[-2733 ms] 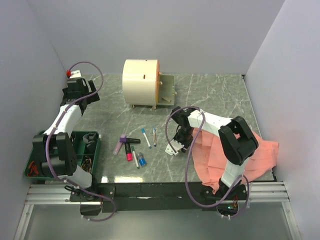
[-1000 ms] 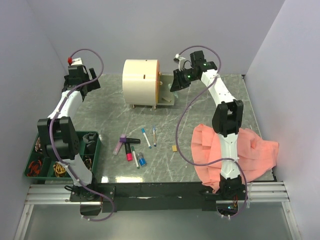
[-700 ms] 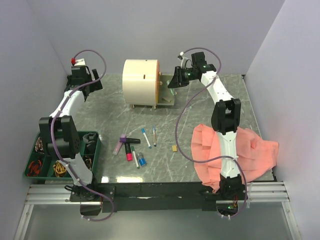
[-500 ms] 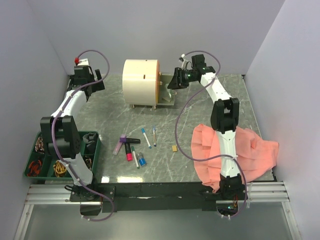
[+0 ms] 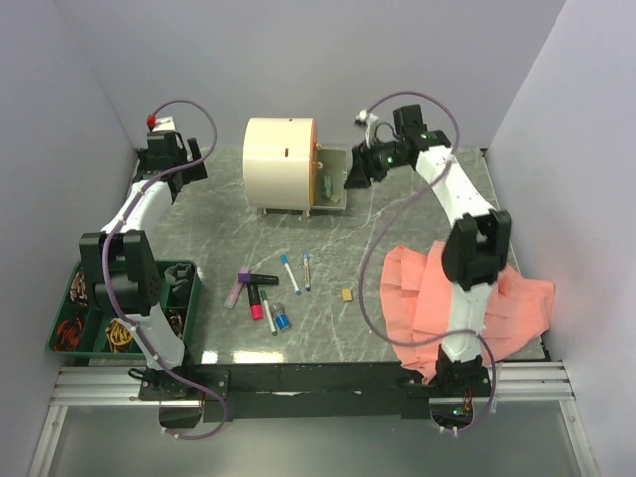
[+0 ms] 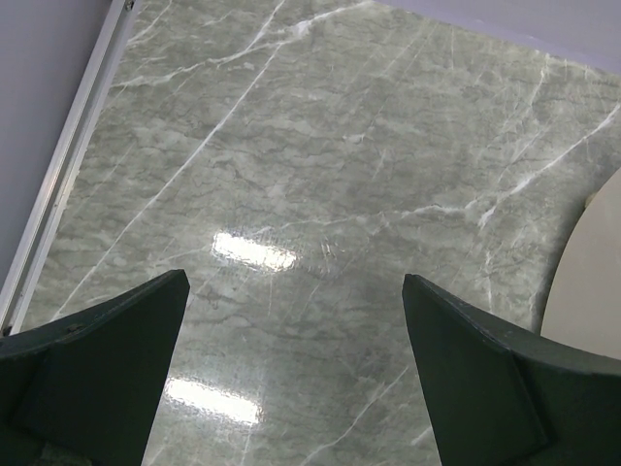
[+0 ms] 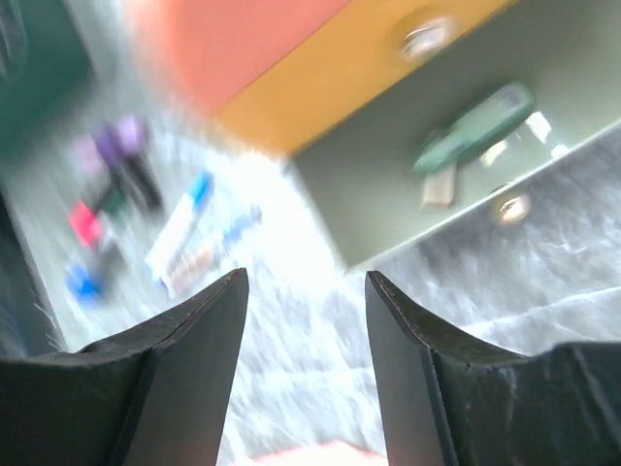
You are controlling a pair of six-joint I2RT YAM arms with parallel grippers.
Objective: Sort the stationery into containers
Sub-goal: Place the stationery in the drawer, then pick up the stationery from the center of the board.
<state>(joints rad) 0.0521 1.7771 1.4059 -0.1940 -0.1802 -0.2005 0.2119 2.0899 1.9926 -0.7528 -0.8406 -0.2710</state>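
I will move my right gripper back from the drawer and then down to the tan eraser [image 5: 347, 294] between the pens and the salmon-pink cloth.
The cream drum cabinet [image 5: 281, 164] stands at the back with one drawer [image 5: 341, 187] pulled open to its right. In the right wrist view the drawer [image 7: 388, 184] has a yellow-orange front and holds a green piece [image 7: 475, 124] and a tan eraser [image 7: 439, 186]. My right gripper [image 5: 356, 176] [image 7: 306, 282] is open and empty, just right of the drawer. On the table lie a purple marker [image 5: 238, 286], a black-and-pink marker [image 5: 256, 296], white pens with blue caps [image 5: 289, 273] and a tan eraser [image 5: 347, 294]. My left gripper [image 5: 177, 167] [image 6: 294, 282] is open and empty over bare table at the back left.
The salmon-pink cloth [image 5: 467, 298] lies at the front right under the right arm. A green bin [image 5: 184, 298] of small parts sits at the front left. Walls close in the back and both sides. The cabinet's edge [image 6: 592, 272] shows at the right of the left wrist view.
My right gripper left the table near the tan eraser, went up to the open drawer, then drew back slightly right. My left arm shifted a little toward the back wall.
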